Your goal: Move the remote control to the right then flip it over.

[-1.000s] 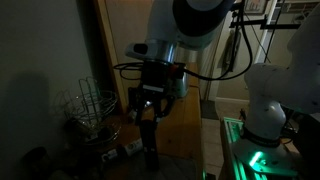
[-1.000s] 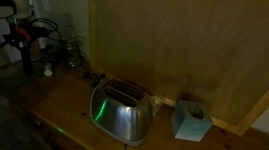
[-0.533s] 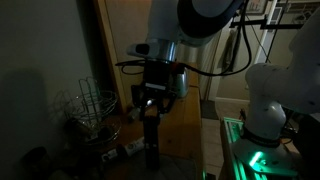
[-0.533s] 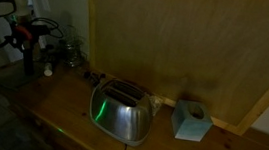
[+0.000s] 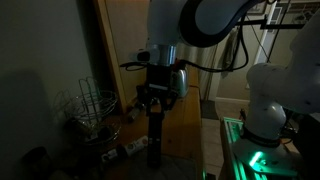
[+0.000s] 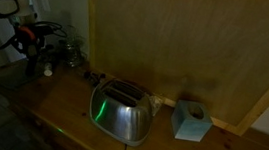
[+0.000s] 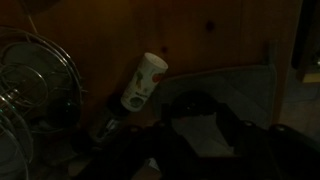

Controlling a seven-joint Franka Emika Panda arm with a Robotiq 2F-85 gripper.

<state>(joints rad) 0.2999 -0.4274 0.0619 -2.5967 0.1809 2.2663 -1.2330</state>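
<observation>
The remote control still stands upright, so my gripper needs to go down toward the bare wood past the grey mat's edge and tip its upper end over.
In an exterior view my gripper [image 5: 155, 110] points straight down over the wooden counter. A slim, dark bar, the remote control [image 5: 155, 145], hangs upright from it, its lower end near the counter. The jaws appear shut on its top end. In the other exterior view the gripper [image 6: 28, 60] is at the far left, and the remote is too dark to make out. The wrist view is very dark. The gripper [image 7: 200, 128] fills the bottom, and the remote cannot be told apart from the jaws.
A wire basket [image 5: 90, 110] [image 7: 35, 90] stands left of the gripper. An elongated item with pale patches [image 7: 143, 82] [image 5: 126, 150] lies beside it. A steel toaster [image 6: 121, 109] and a pale blue tissue box [image 6: 190, 121] sit further along the counter, against a wood-panel wall [image 6: 178, 39].
The gripper has shifted slightly right in the exterior view, and the dark bar has moved with it. Nothing else has moved.
</observation>
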